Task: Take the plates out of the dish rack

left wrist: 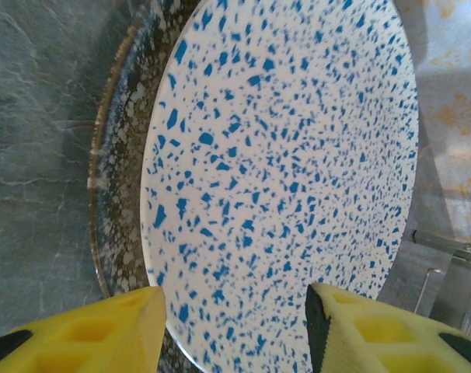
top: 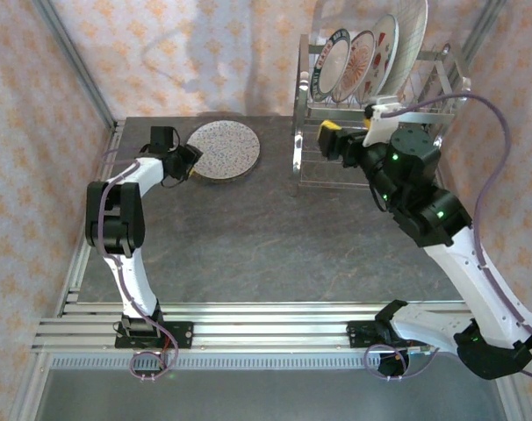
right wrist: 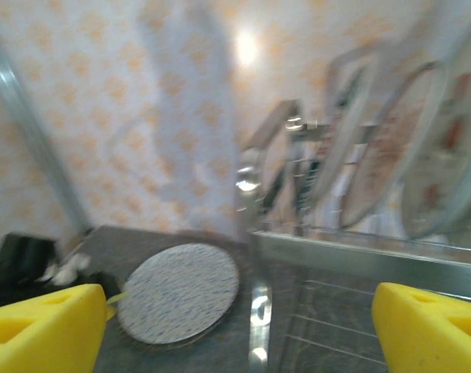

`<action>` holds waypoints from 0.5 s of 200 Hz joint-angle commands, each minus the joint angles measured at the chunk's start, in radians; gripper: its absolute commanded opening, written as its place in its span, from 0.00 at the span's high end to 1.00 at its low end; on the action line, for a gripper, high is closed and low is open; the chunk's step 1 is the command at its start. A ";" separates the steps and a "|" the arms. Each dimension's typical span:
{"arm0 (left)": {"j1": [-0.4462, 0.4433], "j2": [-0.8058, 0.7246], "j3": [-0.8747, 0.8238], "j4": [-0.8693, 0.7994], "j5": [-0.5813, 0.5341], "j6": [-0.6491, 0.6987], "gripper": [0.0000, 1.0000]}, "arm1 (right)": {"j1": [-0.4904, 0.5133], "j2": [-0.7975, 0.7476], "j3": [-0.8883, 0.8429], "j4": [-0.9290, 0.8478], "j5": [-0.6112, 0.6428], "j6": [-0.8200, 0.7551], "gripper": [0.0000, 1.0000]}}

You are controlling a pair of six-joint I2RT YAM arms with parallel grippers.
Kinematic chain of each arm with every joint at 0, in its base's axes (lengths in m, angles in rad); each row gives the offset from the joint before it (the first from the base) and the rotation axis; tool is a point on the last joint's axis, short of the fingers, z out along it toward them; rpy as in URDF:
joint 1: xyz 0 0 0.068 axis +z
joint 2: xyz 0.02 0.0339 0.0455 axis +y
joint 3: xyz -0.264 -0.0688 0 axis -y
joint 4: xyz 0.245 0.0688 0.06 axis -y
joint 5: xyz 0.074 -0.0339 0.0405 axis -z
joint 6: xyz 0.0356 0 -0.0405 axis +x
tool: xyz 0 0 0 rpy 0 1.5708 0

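Observation:
The plaid-checked plate stands last in the row. So my right gripper needs to move outward past the patterned plates next and turn toward the rim of the plaid-checked plate (top: pixel 424 39).
A white plate with blue speckles (left wrist: pixel 282 148) lies on top of a darker speckled plate (left wrist: pixel 115 179) on the table, at the back left (top: pixel 224 149). My left gripper (top: pixel 192 163) sits at this stack's left rim. It is open (left wrist: pixel 234 326), its yellow fingers apart with the top plate's near edge between them. The chrome dish rack (top: pixel 382 118) stands at the back right with several plates (top: pixel 358 63) upright in its slots. My right gripper (top: pixel 324 140) hovers in front of the rack's left end, open (right wrist: pixel 239 330) and holding nothing. In its blurred view the stacked plate (right wrist: pixel 179 292) is at lower left and the rack (right wrist: pixel 360 256) at right.
Patterned walls close in the back and both sides of the dark stone table (top: pixel 266 237). An aluminium rail (top: pixel 266 329) runs along the near edge where the arm bases are bolted. The rack's lower wire shelf (top: pixel 332 167) lies just beside my right gripper.

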 commanded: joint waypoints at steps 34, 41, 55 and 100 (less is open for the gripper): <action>-0.120 -0.302 0.121 -0.182 -0.148 0.035 0.44 | -0.107 0.119 0.310 -0.329 0.487 0.167 0.15; -0.154 -0.342 0.137 -0.195 -0.171 0.034 0.43 | -0.144 0.132 0.331 -0.336 0.458 0.179 0.16; -0.230 -0.414 0.165 -0.195 -0.219 0.036 0.41 | -0.224 0.165 0.382 -0.336 0.355 0.183 0.16; -0.537 -0.599 0.151 -0.056 -0.347 0.111 0.34 | -0.453 0.381 0.654 -0.392 -0.031 0.183 0.16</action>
